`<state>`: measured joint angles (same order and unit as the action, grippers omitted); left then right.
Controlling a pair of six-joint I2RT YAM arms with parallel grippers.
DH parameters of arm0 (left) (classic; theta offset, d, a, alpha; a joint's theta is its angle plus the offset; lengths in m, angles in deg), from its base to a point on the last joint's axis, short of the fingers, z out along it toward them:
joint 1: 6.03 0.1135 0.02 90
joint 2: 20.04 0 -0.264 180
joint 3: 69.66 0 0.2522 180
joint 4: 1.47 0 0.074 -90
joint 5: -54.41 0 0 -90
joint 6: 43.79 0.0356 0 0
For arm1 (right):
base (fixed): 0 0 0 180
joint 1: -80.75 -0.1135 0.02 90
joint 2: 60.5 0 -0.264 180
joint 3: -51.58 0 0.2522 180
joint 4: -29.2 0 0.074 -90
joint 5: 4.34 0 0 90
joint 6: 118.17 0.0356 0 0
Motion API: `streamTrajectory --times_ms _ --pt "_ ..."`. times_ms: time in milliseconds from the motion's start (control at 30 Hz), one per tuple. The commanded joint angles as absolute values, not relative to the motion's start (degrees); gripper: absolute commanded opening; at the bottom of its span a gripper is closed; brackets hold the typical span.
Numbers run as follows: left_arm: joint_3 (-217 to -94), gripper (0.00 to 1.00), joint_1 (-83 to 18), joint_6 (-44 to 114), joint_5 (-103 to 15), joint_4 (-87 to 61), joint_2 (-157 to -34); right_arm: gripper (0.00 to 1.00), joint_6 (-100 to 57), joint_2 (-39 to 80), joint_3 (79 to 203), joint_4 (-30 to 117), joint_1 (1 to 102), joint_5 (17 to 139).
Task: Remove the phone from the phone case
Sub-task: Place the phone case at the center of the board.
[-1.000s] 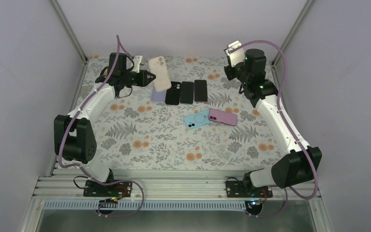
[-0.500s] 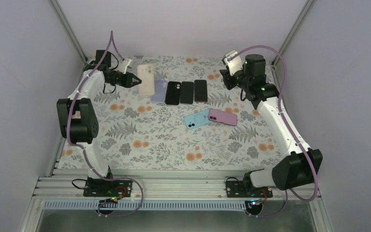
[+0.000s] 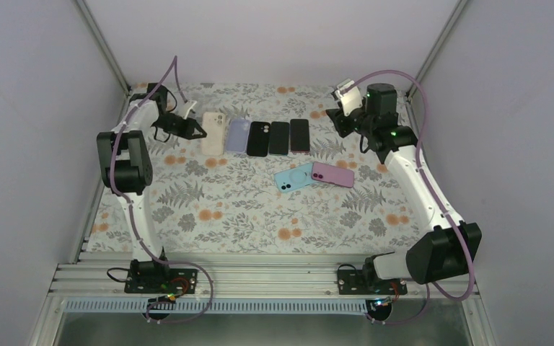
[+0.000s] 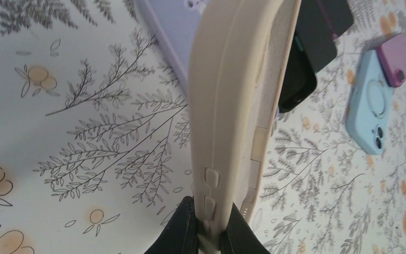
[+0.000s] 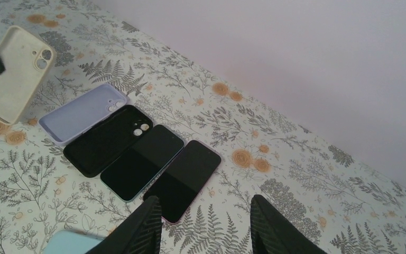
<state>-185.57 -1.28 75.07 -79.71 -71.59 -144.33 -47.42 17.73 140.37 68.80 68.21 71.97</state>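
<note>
The left gripper will next go down and tilt to lay the cream case (image 3: 213, 133) flat, and then it will open.
My left gripper (image 3: 193, 127) is shut on the edge of a cream phone case (image 3: 213, 133) at the left end of a row at the back of the table. In the left wrist view the fingers (image 4: 187, 233) pinch the case (image 4: 232, 106) by its button side. The case is tilted, its far end low by the table. No phone is inside. My right gripper (image 3: 340, 119) is open and empty, above the table right of the row (image 5: 206, 227). The cream case also shows in the right wrist view (image 5: 13, 74).
Right of the cream case lie a lavender case (image 3: 238, 135), a black case (image 3: 258, 138) and two dark-screened phones (image 3: 279, 137) (image 3: 299, 135). A light blue cased phone (image 3: 293, 177) and a pink one (image 3: 332, 174) lie mid-table. Grey walls close the back and sides.
My left gripper has swung left and down with the cream case, bringing it from raised above the row to low at the row's left end. My right gripper has lowered slightly.
</note>
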Motion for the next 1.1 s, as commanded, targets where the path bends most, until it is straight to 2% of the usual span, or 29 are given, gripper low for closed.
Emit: streamTrajectory --times_ms 0,367,1067 --pt "-186.04 0.02 -0.8 76.01 -77.8 -70.88 -146.01 0.4 -46.98 16.55 139.44 69.14 68.82 70.83" --pt "-191.97 0.02 -1.36 70.29 -68.24 -66.49 -153.43 0.42 -47.07 16.33 138.91 68.97 69.01 71.1" --pt "-197.95 0.02 -4.01 56.95 -60.11 -61.58 -161.23 0.44 -47.16 15.97 137.49 68.59 69.23 72.02"
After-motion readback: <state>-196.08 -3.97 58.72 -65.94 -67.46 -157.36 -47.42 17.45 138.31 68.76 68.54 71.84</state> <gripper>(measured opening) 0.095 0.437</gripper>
